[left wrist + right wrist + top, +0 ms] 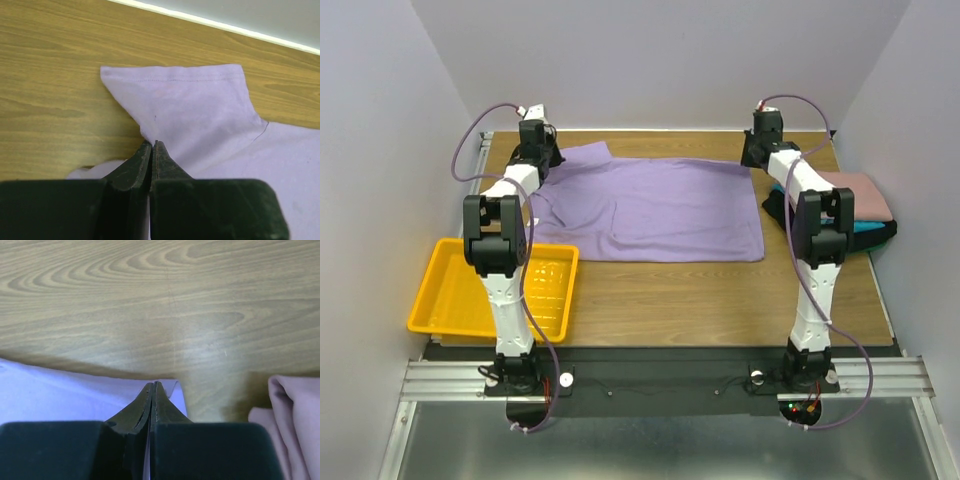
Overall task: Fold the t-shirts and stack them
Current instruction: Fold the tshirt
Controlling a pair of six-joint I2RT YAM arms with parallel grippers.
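The yellow tray lies open back from my left gripper, by the shirt's near part. My left gripper next needs to draw the pinched corner back over that part and release the cloth.
The lavender t-shirt [660, 210] lies spread flat across the back of the wooden table [700, 300]. At its far left, my left gripper [542, 152] is shut on the cloth where the sleeve [190, 95] meets the body; the tips [152, 143] pinch a fold. My right gripper [756, 152] is at the shirt's far right corner, shut [153, 384] on the lavender edge [60, 395], and a strip of cloth shows between its fingers. A folded stack sits at the right: the pink t-shirt [858, 193] on top, the teal one [876, 226] under it, and the black one [882, 238] at the bottom.
A yellow plastic tray [448, 300] rests at the near left, beside the left arm. The pink shirt [295, 425] of the stack lies close to the right of my right gripper. Bare wood runs along the table's back edge [210, 22], with walls on three sides.
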